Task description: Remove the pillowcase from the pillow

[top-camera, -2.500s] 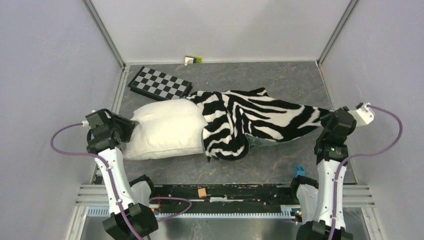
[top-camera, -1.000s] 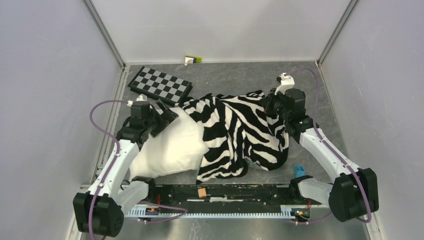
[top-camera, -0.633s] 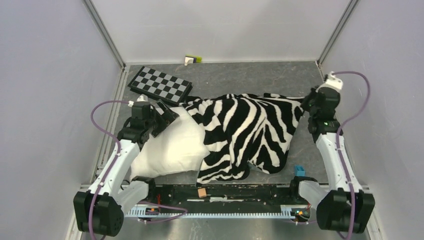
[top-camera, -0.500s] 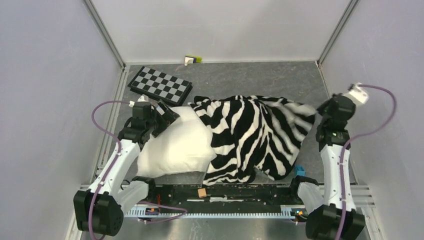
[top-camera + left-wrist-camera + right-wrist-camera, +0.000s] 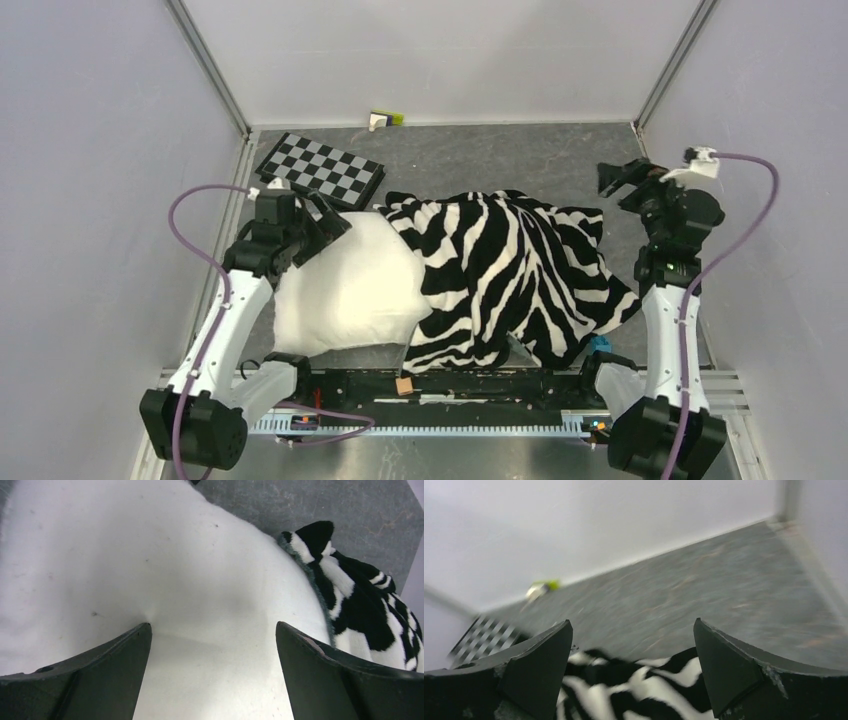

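My right gripper swings to the left in the top view and down onto the pillowcase's far folds next, since the pillowcase still covers the pillow's end.
The white pillow (image 5: pixel 345 290) lies on the left half of the table, and in the left wrist view the pillow (image 5: pixel 150 565) fills most of the picture. The zebra-striped pillowcase (image 5: pixel 510 275) is heaped to its right and overlaps the pillow's right end; the pillowcase's edge (image 5: pixel 360 595) shows beside the white fabric. My left gripper (image 5: pixel 322 222) is open over the pillow's far left corner, and its fingers (image 5: pixel 100 670) straddle bare pillow, one tip denting it. My right gripper (image 5: pixel 612 178) is open in the air at the far right, holding nothing, with the pillowcase (image 5: pixel 649 685) below it.
A black-and-white checkerboard (image 5: pixel 320 167) lies at the far left, just beyond the pillow. A small white and green object (image 5: pixel 385 118) sits by the back wall. A blue cube (image 5: pixel 599 343) and a tan cube (image 5: pixel 404 385) lie near the front rail. Walls close both sides.
My right gripper pulled the pillowcase to the right, then opened and let it go; the cloth dropped in a heap. The pillow slid slightly right. My left gripper opened on the pillow.
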`<state>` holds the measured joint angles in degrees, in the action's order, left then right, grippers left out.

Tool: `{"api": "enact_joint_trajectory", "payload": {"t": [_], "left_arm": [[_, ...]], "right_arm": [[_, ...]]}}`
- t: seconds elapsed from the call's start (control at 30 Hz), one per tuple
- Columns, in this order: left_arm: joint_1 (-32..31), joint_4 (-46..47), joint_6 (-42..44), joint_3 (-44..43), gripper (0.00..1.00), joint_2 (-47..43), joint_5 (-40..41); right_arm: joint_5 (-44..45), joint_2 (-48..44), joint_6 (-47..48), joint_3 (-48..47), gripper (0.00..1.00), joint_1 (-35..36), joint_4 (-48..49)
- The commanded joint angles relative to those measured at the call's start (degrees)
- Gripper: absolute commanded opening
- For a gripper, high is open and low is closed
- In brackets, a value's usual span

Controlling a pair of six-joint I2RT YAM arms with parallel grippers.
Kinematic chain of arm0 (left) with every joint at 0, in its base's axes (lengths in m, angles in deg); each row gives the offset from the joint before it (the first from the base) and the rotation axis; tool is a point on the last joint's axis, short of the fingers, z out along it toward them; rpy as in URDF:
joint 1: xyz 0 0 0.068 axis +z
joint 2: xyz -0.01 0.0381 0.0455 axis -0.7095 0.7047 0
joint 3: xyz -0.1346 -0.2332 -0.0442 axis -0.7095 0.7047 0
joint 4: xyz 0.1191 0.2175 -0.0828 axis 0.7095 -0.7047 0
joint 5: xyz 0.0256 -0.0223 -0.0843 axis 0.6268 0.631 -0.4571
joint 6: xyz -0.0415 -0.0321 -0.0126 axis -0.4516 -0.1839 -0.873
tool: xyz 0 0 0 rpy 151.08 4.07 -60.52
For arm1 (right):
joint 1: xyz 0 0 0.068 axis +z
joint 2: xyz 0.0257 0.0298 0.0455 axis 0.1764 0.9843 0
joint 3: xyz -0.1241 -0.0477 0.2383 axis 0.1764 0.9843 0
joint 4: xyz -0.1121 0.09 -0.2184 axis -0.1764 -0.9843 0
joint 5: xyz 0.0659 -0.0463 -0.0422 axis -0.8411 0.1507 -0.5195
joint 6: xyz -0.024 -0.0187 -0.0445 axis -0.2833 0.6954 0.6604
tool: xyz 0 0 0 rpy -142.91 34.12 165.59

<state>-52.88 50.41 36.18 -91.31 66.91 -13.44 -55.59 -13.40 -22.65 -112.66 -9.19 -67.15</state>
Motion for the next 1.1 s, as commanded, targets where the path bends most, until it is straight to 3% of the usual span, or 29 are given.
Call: {"api": "enact_joint_trajectory", "payload": {"t": [0.0,0.13,0.3,0.43,0.63,0.77,0.87,0.9,0.93,1.07], "left_arm": [[0.56,-11.17,7.36,-9.38,1.0,-2.62,4.36],[0.63,-15.98,11.95,-15.09,1.0,-1.78,9.15],[4.09,-17.12,16.48,-14.84,1.0,-1.31,14.98],[13.01,-14.82,17.03,-9.81,1.0,-1.07,5.44],[15.33,-9.63,13.63,-1.54,1.0,3.72,-10.57],[15.23,-5.65,9.59,1.73,1.0,6.38,-23.85],[14.38,2.35,3.74,7.37,1.0,6.39,-28.22],[13.8,3.66,3.28,7.94,0.95,6.93,-28.91],[13.73,5.5,2.82,8.63,0.83,7.45,-30.38],[14.0,8.18,1.69,8.24,0.25,6.68,-30.18]], "right_arm": [[-18.74,2.85,4.1,-3.74,0.98,6.3,-0.54],[-14.92,7.14,12.73,-7.4,0.98,15.41,-10.77],[-14.57,10.83,17.01,-5.52,0.98,23.19,-14.24],[-10.01,11.67,19.77,-5.15,0.98,29.16,-17.39],[2.11,15.44,22.71,-6.45,0.97,35.83,-24.25],[1.96,13.9,21.21,-2.46,0.6,35.94,-20.59],[0.26,12.73,19.04,-0.78,0.24,35.92,-17.76],[-0.02,12.61,18.63,-0.9,0.11,35.98,-17.33],[-0.06,12.43,18.18,-1.09,0.02,35.95,-17.03],[4.19,10.88,18.23,-2.9,0.0,35.97,-17.56]]}}
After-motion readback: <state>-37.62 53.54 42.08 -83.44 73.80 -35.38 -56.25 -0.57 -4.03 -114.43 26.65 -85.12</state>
